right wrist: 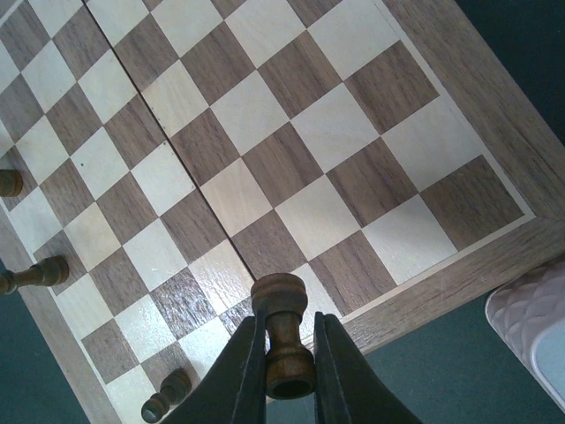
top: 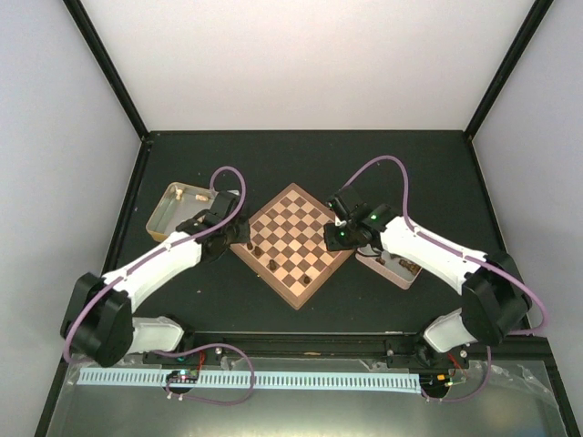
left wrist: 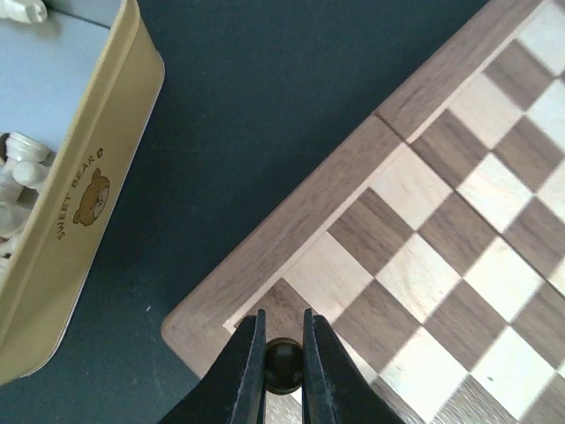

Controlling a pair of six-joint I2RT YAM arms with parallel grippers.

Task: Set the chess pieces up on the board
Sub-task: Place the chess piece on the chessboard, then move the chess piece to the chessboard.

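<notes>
My left gripper lowers the dark chess piece onto the dark corner square by the gold tin next, since that square is empty.
The board (top: 293, 241) lies as a diamond in the middle. My left gripper (top: 239, 238) is at its left corner, shut on a dark chess piece (left wrist: 283, 364) seen from above, over the corner squares of the board (left wrist: 459, 203). My right gripper (top: 335, 238) is at the board's right edge, shut on a dark brown rook-like piece (right wrist: 284, 340) held tilted above the edge of the board (right wrist: 291, 132). Three dark pieces (top: 274, 264) stand along the board's near-left side; they also show in the right wrist view (right wrist: 35, 274).
A gold tin (top: 157, 218) with pale pieces (left wrist: 19, 172) sits left of the board, close to my left gripper. A pink tray (top: 392, 270) lies right of the board under my right arm; its corner shows in the right wrist view (right wrist: 530, 318). White walls bound the table.
</notes>
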